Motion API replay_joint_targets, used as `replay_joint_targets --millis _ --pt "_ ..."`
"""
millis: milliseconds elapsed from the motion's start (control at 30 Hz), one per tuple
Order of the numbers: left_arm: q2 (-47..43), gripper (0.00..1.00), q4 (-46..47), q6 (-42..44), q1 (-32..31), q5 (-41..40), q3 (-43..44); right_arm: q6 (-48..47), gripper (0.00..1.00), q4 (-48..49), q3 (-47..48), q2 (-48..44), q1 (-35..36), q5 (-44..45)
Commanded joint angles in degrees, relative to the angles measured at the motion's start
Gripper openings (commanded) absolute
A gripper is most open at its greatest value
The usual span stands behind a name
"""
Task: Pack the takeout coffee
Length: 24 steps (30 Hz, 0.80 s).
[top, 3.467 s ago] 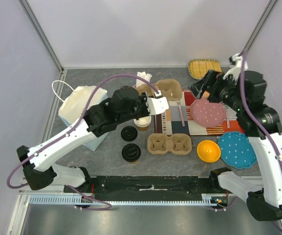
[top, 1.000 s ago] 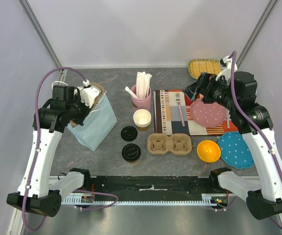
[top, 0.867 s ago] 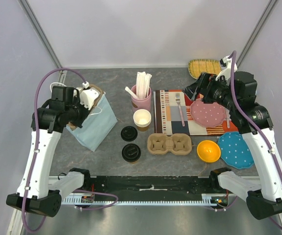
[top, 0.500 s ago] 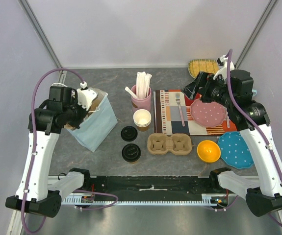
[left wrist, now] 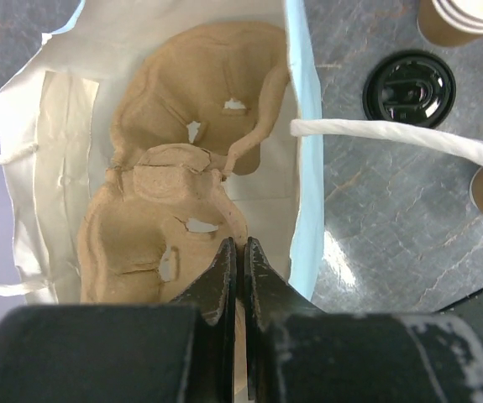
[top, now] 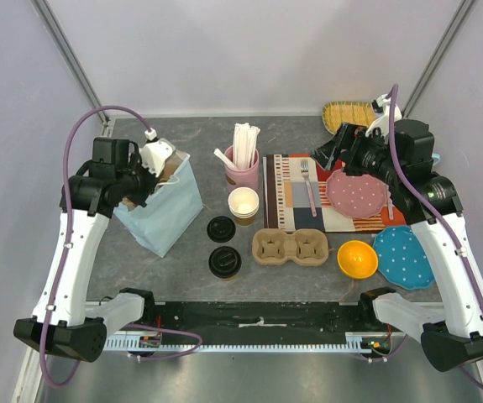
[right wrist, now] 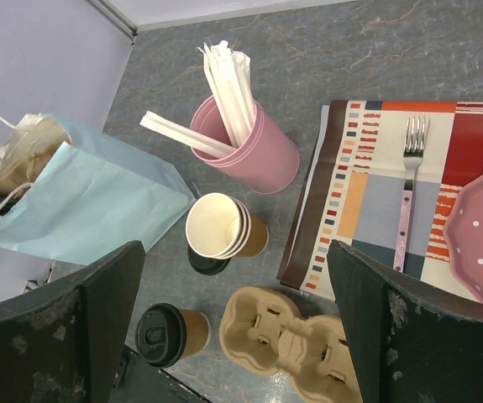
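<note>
The carrier's held rim is still at the opening of the bag, so my left gripper needs to move down next toward the bottom of the bag below it and release the carrier.
The takeout coffee, a brown paper cup with a black sip lid, stands on the table near the front; it also shows in the right wrist view. My left gripper is at the mouth of the light blue paper bag. In the left wrist view it is shut on the rim of a pulp cup carrier that sits inside the bag. My right gripper hangs high over the placemat, open wide and empty.
A second pulp carrier lies right of the coffee. A loose black lid and a stack of unlidded cups sit behind it. A pink cup of stirrers, placemat with fork, pink plate, orange bowl and blue plate fill the right.
My left gripper carried the pulp carrier from the table's middle into the bag. Over the last second the bag has been pulled more upright. The right arm barely moved.
</note>
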Motion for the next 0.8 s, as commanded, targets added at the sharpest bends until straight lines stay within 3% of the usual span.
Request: replay_joint_targets --millis 0,233,367,600,767 --pt "0.6 0.02 3.0 2.5 0.2 4.3 2.1 -0.1 0.98 1.6 -0.3 -1.6 -0.2 0.1" --pt "1.3 0.02 3.7 3.6 0.2 8.1 -2.8 -0.3 0.98 1.6 0.7 -1.0 -0.2 -0.1" --pt "2.8 0.02 2.6 4.2 0.2 10.2 2.4 -0.4 0.98 1.1 1.5 -0.7 -0.3 -0.2" --pt "1.4 0.02 -0.8 16.0 0.0 10.9 5.1 -0.5 0.98 1.1 1.5 -0.6 -0.2 0.0" --pt "2.1 0.02 -0.7 10.2 0.0 15.3 1.4 -0.4 0.98 1.0 1.9 -0.3 -0.2 -0.1"
